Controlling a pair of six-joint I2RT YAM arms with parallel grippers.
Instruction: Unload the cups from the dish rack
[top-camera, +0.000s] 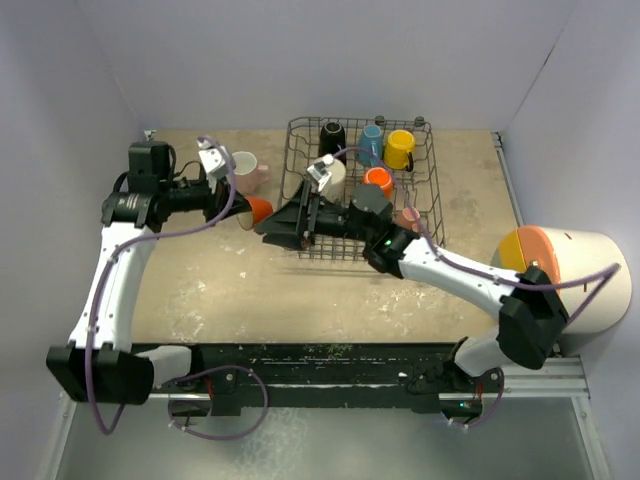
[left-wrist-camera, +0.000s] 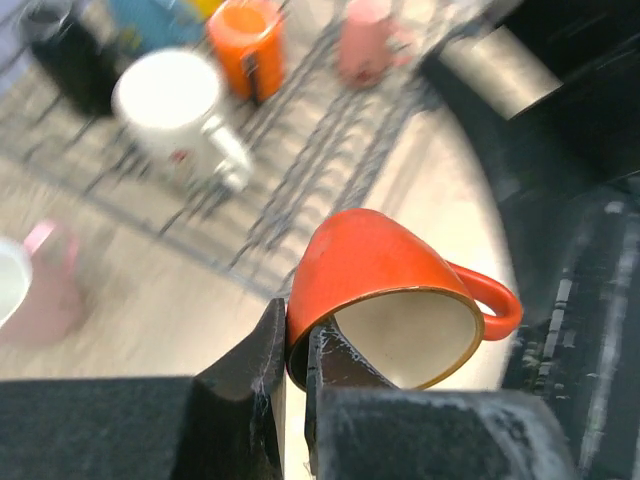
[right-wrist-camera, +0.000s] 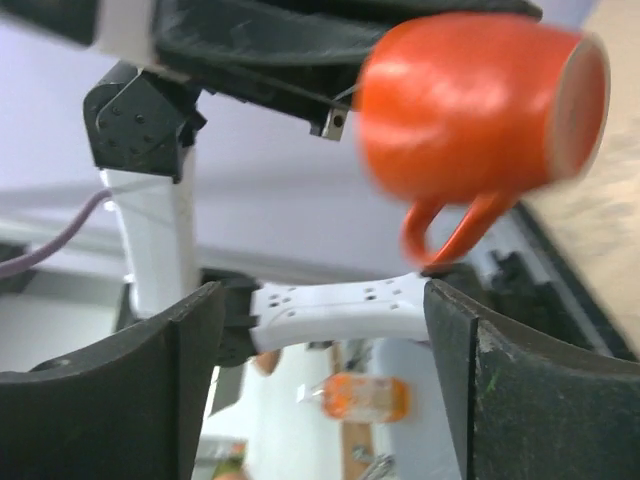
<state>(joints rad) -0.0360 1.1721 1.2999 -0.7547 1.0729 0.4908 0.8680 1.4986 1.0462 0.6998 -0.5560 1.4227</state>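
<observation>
My left gripper holds the tilted orange cup and will next go down and left in the top view, turning to release it upright on the tabletop beside the pink cup.
My left gripper (top-camera: 238, 207) is shut on the rim of an orange cup (top-camera: 259, 210), held tilted above the table, left of the dish rack (top-camera: 432, 190). In the left wrist view the fingers (left-wrist-camera: 262, 352) pinch the cup's wall (left-wrist-camera: 385, 265), one inside and one outside. My right gripper (top-camera: 272, 229) is open and empty, just right of that cup, which hangs above its jaws in the right wrist view (right-wrist-camera: 465, 100). In the rack are black (top-camera: 332, 134), blue (top-camera: 371, 141), yellow (top-camera: 400, 148), orange (top-camera: 379, 181), white (top-camera: 331, 172) and pink (top-camera: 408, 218) cups. Another pink cup (top-camera: 250, 171) stands on the table.
A huge white cylinder with an orange face (top-camera: 570, 270) lies at the right edge. The right arm (top-camera: 440, 265) stretches across the rack's front. White walls close in the back and sides. The table's near edge carries a black rail (top-camera: 330, 365).
</observation>
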